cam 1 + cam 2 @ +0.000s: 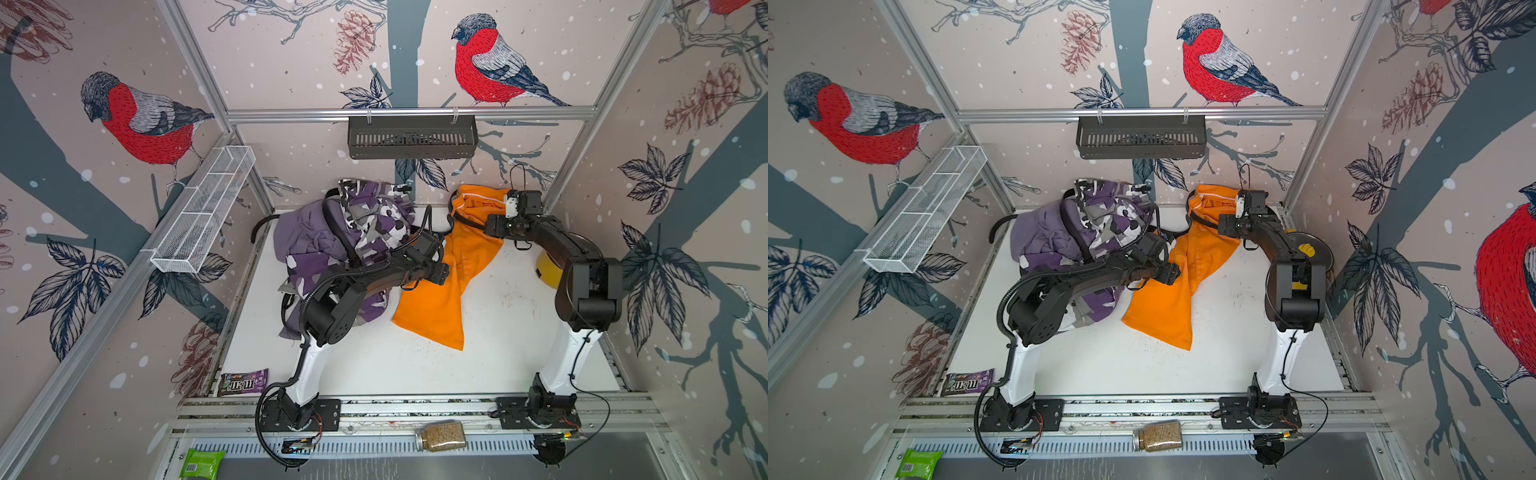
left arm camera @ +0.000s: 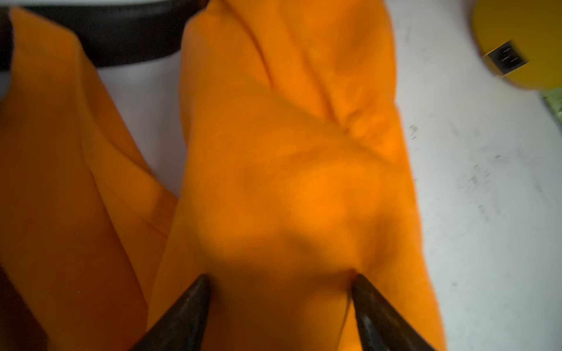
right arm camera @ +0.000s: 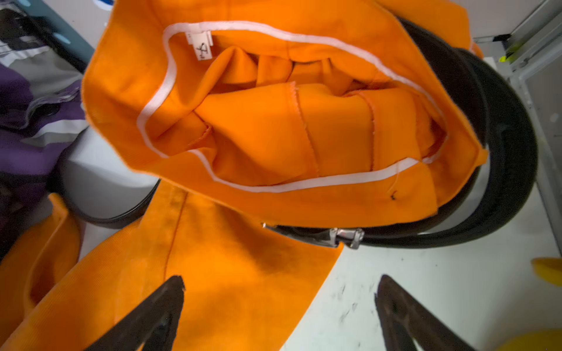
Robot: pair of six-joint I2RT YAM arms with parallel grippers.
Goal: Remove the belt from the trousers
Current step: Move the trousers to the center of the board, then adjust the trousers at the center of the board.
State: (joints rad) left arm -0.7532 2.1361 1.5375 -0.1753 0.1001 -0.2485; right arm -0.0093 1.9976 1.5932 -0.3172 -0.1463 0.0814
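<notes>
My right gripper turns next and brings its open fingers onto the silver buckle [image 3: 343, 237], since the buckle lies just beyond the fingers, under the waistband's near edge.
Bright orange trousers [image 1: 436, 303] lie on the white table, waistband toward the back wall. A black belt [image 3: 501, 152] runs round that waistband, and its silver buckle [image 3: 343, 237] rests at the cloth's edge. My left gripper [image 2: 281, 282] presses down on an orange leg, jaws apart, with cloth puckered between the fingertips [image 2: 360, 284]. My right gripper [image 3: 279, 288] is open just short of the buckle, one finger over orange cloth and one over bare table. The camouflage trousers [image 1: 374, 216] and the lilac trousers [image 1: 303, 237] are piled at the back left, with black belts across them.
A yellow object [image 1: 546, 270] sits under the right arm near the right wall. A white wire basket [image 1: 203, 208] and a black basket [image 1: 411, 137] hang on the walls. A candy bag [image 1: 243, 382], a jar [image 1: 440, 435] and a green packet [image 1: 201, 463] lie at the front.
</notes>
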